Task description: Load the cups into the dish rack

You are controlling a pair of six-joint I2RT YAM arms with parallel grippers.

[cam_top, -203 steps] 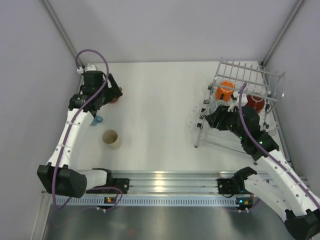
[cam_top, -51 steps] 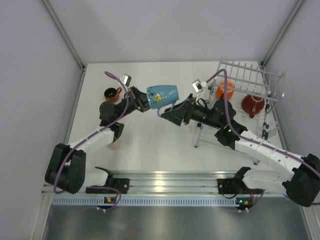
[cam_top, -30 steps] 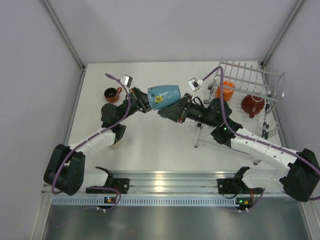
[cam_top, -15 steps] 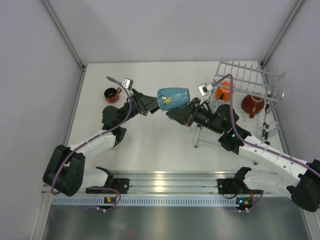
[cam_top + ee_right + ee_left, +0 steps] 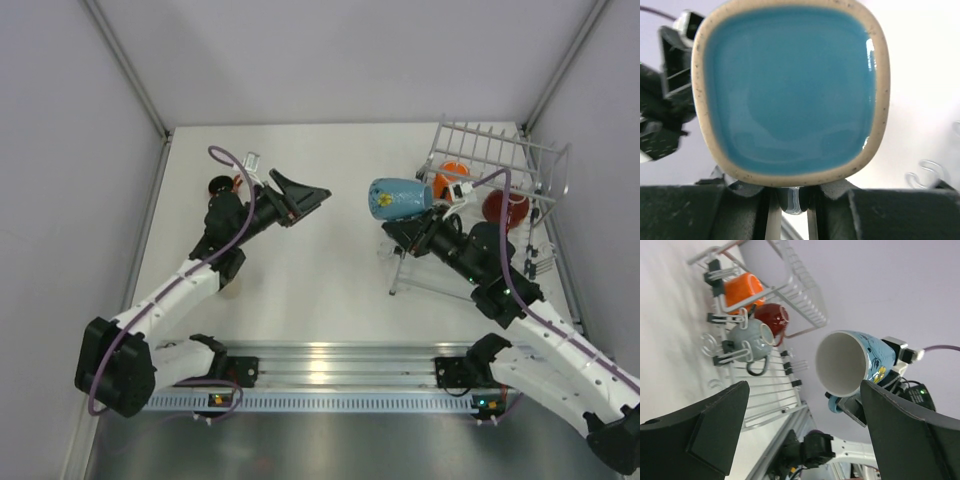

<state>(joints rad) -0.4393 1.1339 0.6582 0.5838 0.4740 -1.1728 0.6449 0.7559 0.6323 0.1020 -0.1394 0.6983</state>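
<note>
My right gripper next needs to swing over the rack wires beside the grey mug (image 5: pixel 751 338), which are bare, tilt the light blue mug opening down, lower and release it.
My right gripper (image 5: pixel 421 224) is shut on the handle of the light blue mug (image 5: pixel 400 198) and holds it in the air just left of the dish rack (image 5: pixel 497 150). In the right wrist view the mug's blue base (image 5: pixel 790 85) fills the frame above the shut gripper (image 5: pixel 790 201). My left gripper (image 5: pixel 312 202) is open and empty over the table's middle left. It faces the mug's white mouth (image 5: pixel 842 364). The bright orange mug (image 5: pixel 742 287), the dark red mug (image 5: pixel 776 318) and the grey mug (image 5: pixel 751 338) sit in the rack (image 5: pixel 800 292).
The squat orange-red mug (image 5: pixel 221 185) with black inside stands on the table at the far left, behind my left arm. The cream mug is almost hidden under my left arm. Grey walls close in both sides.
The blue mug passed from my left gripper to my right one. My right arm carried it right toward the rack. My left gripper opened.
</note>
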